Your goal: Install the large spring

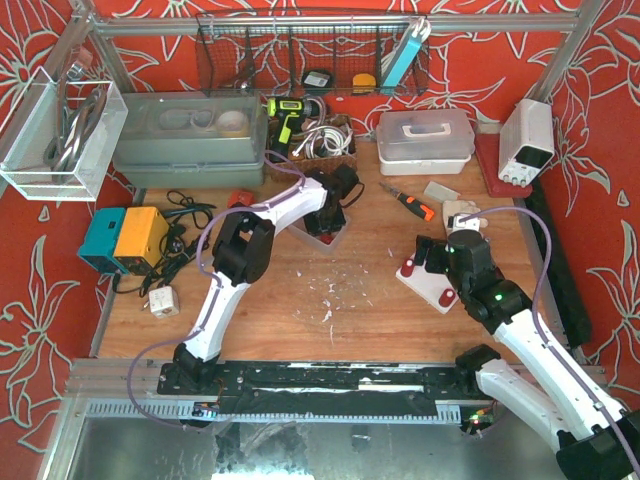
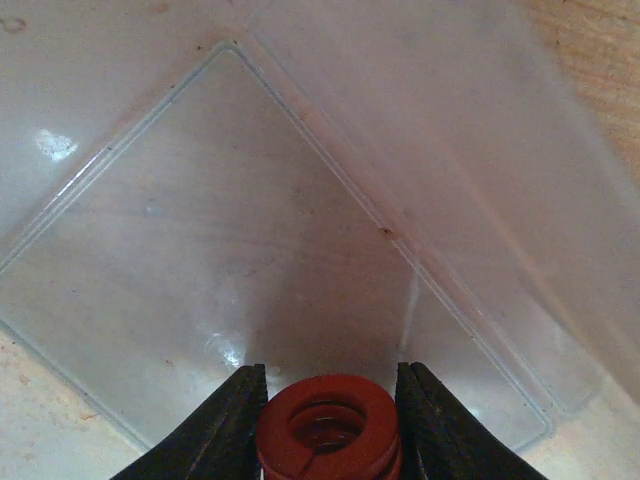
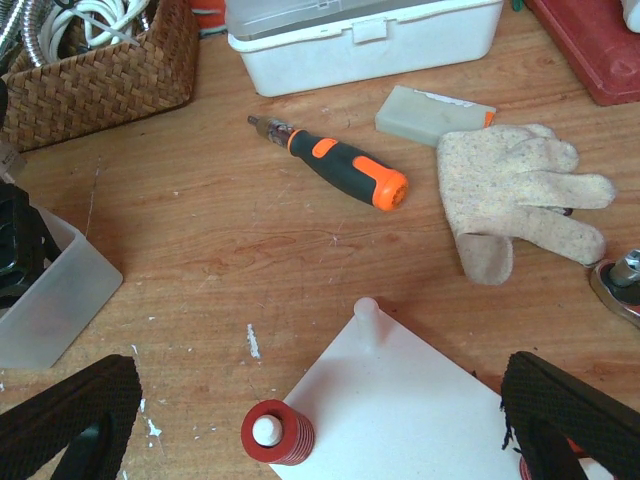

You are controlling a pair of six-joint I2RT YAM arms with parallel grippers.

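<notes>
I will next move my right gripper off the plate [image 1: 430, 285] onto the red coil spring [image 1: 327, 238] in my left gripper, as both are to its left in the top view.
In the left wrist view a red coil spring [image 2: 328, 432] sits end-up between my left fingers [image 2: 228, 430], which press on both its sides inside a translucent plastic bin [image 2: 250, 220]. In the top view my left gripper [image 1: 326, 222] reaches down into that bin [image 1: 318, 240]. My right gripper [image 3: 320, 425] is wide open above a white base plate [image 3: 410, 400]. The plate has a bare white peg [image 3: 366, 311] at its far corner and a red spring [image 3: 277, 432] seated on its left peg. In the top view my right gripper [image 1: 428, 256] hovers over the plate [image 1: 430, 285].
An orange-and-black screwdriver [image 3: 345, 168], a work glove [image 3: 515, 195], a small grey block [image 3: 432, 112], a white lidded box [image 3: 360, 35] and a wicker basket [image 3: 100, 70] lie beyond the plate. The bin's corner [image 3: 50, 290] is at left. A power supply [image 1: 527, 140] stands at back right.
</notes>
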